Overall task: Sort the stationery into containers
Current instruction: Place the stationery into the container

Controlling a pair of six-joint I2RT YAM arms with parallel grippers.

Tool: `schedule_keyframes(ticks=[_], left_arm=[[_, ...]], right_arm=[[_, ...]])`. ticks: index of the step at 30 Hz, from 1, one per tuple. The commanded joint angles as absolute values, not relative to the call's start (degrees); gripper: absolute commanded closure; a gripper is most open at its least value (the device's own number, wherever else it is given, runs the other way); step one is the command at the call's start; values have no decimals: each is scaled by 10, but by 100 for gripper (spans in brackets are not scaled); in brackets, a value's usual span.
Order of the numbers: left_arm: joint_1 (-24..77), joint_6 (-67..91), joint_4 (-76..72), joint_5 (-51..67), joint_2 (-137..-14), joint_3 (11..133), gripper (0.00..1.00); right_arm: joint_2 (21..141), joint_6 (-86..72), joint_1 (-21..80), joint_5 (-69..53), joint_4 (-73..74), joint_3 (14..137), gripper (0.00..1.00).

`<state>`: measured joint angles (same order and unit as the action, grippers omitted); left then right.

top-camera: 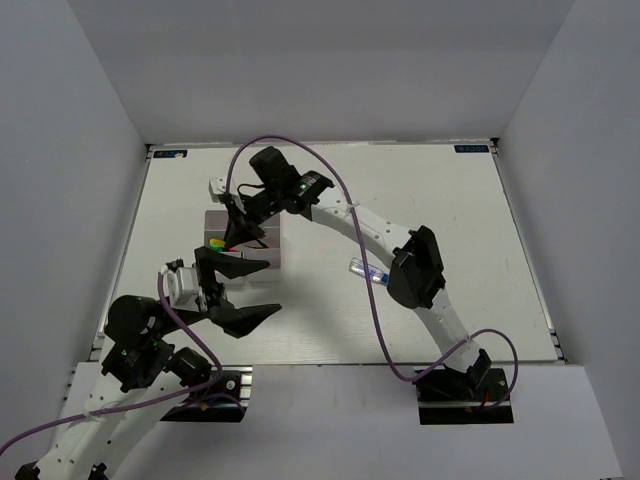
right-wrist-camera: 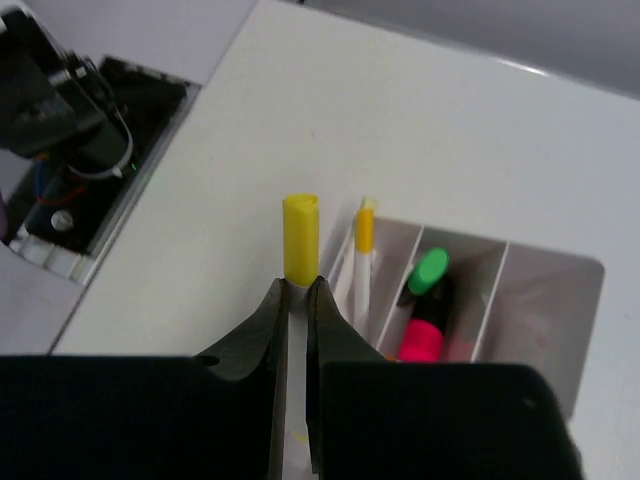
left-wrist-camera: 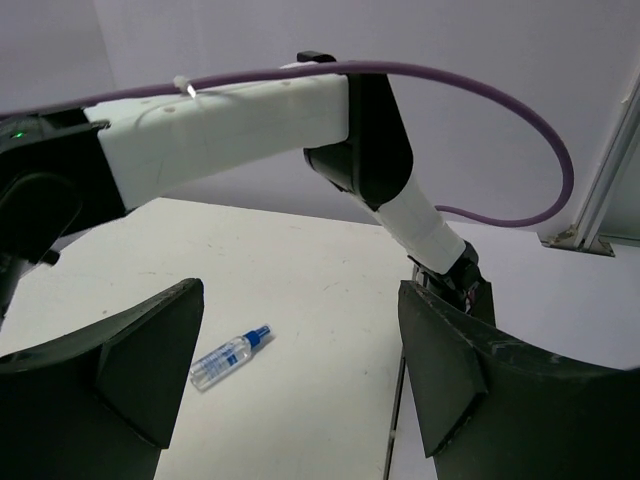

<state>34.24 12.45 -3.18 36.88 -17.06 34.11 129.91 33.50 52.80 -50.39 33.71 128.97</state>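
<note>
I will move my right gripper to the left in the top view next and lower the marker to the end section of the white bins, where another yellow-capped marker already lies.
My right gripper point(right-wrist-camera: 297, 285) is shut on a yellow-capped white marker point(right-wrist-camera: 300, 235), held over the left edge of the white bins point(right-wrist-camera: 545, 290). One compartment holds another yellow-capped marker point(right-wrist-camera: 364, 255). The compartment beside it holds a green-tipped highlighter point(right-wrist-camera: 430, 271) and a pink-tipped one point(right-wrist-camera: 422, 340). In the top view the right gripper point(top-camera: 232, 228) hangs over the bins point(top-camera: 275, 250). My left gripper point(top-camera: 262, 290) is open and empty just in front of the bins. A clear-blue tube point(left-wrist-camera: 230, 357) lies on the table ahead of the left gripper point(left-wrist-camera: 300, 325); in the top view the tube point(top-camera: 365, 269) lies beside the right arm.
The right arm point(top-camera: 400, 250) stretches across the table from its base point(top-camera: 465, 385) to the bins. White walls stand around the table point(top-camera: 450, 200). The left arm's base point(right-wrist-camera: 80, 150) shows at the table's near edge.
</note>
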Motion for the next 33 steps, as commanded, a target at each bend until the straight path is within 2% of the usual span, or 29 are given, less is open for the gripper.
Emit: schedule_keyframes(ticks=[1, 7, 12, 22, 28, 33], left_arm=[[339, 119, -43, 391, -174, 336, 12], [339, 119, -43, 396, -174, 336, 12], [339, 119, -43, 396, -174, 336, 12], [339, 119, -38, 396, -174, 336, 12], [339, 119, -38, 396, -174, 336, 12], [339, 119, -38, 391, -174, 336, 12]], right_arm=[[1315, 223, 533, -571, 230, 1344, 100], [1373, 105, 542, -620, 115, 1356, 100], [1401, 78, 543, -642, 56, 1351, 100], [1453, 77, 541, -655, 7, 1362, 100], [1476, 135, 535, -650, 14, 1362, 100], [1479, 160, 535, -647, 32, 1362, 77]])
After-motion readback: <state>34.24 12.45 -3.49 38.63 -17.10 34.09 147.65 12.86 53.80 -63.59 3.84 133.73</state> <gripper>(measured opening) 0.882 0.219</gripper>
